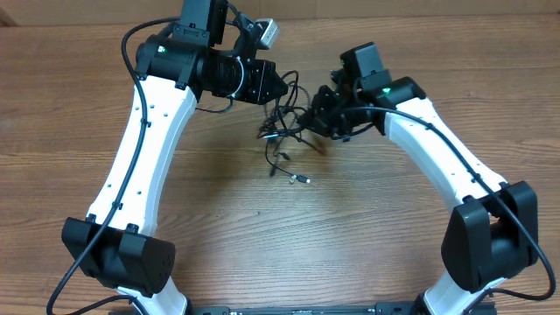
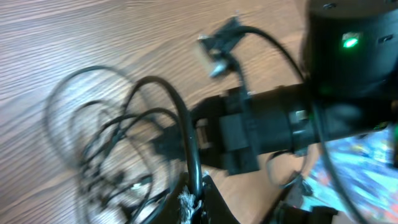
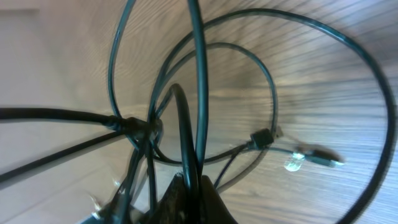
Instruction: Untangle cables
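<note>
The piece of cable needs to go to my left gripper's left in the overhead view, away from the tangle, and my left gripper needs to release it there, since bare wood lies on that side.
The cables point(image 1: 284, 122) are a tangle of thin black cords, held up between my two grippers at the back middle of the table. A silver-tipped plug end point(image 1: 300, 179) lies on the wood below. My left gripper point(image 1: 278, 87) is shut on a cable strand point(image 2: 189, 143); its fingers point(image 2: 194, 198) pinch it at the bottom of the left wrist view. My right gripper point(image 1: 317, 114) is shut on another strand point(image 3: 189, 130), pinched between its fingers point(image 3: 193, 186). Loops of the cables point(image 3: 261, 93) fill the right wrist view, with a plug point(image 3: 317, 155) blurred at right.
The wooden table point(image 1: 289, 245) stretches toward the front. The right arm's black wrist point(image 2: 292, 118) shows large in the left wrist view. A small grey camera block point(image 1: 265, 33) sits on the left arm near the back edge.
</note>
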